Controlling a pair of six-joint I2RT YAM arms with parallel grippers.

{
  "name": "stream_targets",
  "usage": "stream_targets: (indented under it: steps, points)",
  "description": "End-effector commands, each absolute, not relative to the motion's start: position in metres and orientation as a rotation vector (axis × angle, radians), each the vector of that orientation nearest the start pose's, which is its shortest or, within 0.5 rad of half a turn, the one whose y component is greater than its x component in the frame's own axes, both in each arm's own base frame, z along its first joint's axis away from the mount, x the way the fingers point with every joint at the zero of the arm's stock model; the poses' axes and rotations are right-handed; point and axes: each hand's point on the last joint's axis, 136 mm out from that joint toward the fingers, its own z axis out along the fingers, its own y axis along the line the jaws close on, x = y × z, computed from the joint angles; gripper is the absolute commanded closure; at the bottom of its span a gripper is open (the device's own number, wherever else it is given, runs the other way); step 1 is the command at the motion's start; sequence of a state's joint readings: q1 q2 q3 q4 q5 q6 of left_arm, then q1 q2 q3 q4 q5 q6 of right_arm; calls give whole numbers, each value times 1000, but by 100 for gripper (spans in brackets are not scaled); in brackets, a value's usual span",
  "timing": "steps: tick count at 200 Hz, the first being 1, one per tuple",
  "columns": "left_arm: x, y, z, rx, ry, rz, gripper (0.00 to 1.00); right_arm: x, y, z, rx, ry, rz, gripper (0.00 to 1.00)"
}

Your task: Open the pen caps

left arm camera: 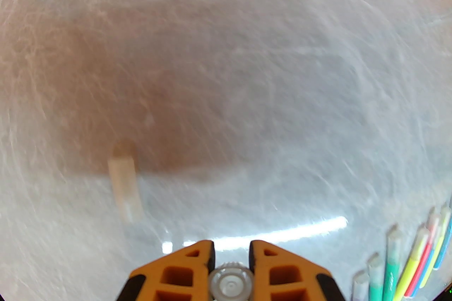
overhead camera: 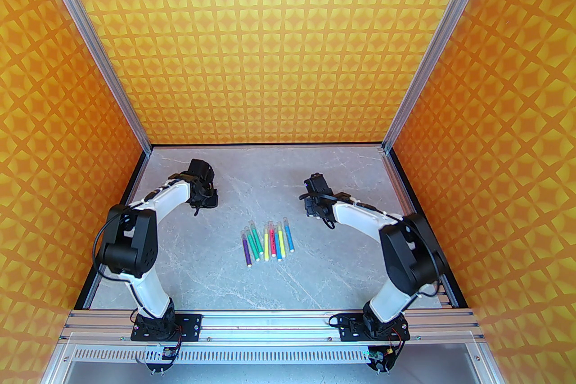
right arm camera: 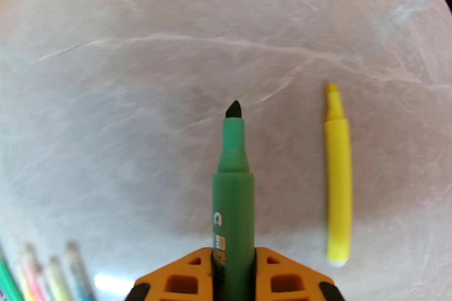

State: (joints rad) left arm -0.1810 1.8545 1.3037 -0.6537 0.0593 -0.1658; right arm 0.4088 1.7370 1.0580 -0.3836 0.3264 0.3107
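Note:
My right gripper is to go down close beside the yellow marker (right arm camera: 338,179) next, and then let go of the green marker on the tabletop.
My left gripper (left arm camera: 231,253) is shut on a clear pen cap (left arm camera: 231,283), which I see end-on between the orange fingers. Another whitish cap (left arm camera: 124,183) lies loose on the table ahead and to its left. My right gripper (right arm camera: 233,257) is shut on a green marker (right arm camera: 233,186) whose dark tip is bare and points away over the table. A yellow marker (right arm camera: 338,179) with a bare tip lies to its right. Several capped markers (overhead camera: 267,242) lie in a row mid-table between the left gripper (overhead camera: 208,202) and the right gripper (overhead camera: 311,206).
The grey marble table (overhead camera: 270,175) is walled by orange patterned panels at the back and sides. The row of capped markers shows at the lower right of the left wrist view (left arm camera: 406,264) and at the lower left of the right wrist view (right arm camera: 53,275).

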Motion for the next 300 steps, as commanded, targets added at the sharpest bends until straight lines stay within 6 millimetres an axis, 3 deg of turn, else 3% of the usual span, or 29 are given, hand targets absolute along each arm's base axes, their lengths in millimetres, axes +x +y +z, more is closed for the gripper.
stream_targets:
  steps: [1,62,161,203,274,300]
  points:
    - [419,-79,54,58,2811,-133,100,400,93,61,19,2553,-306,100]
    - [418,-73,36,39,2868,-119,98,408,92,44,25,2613,-337,98]
    - [417,-62,29,28,2891,-107,88,412,77,24,98,2641,-457,91]
    - [418,-62,27,33,2898,-105,85,413,74,25,113,2639,-479,81]
    - [418,-61,25,40,2907,-103,77,413,74,24,110,2654,-485,79]
    - [418,-62,28,43,2901,-105,75,413,74,26,111,2654,-486,74]
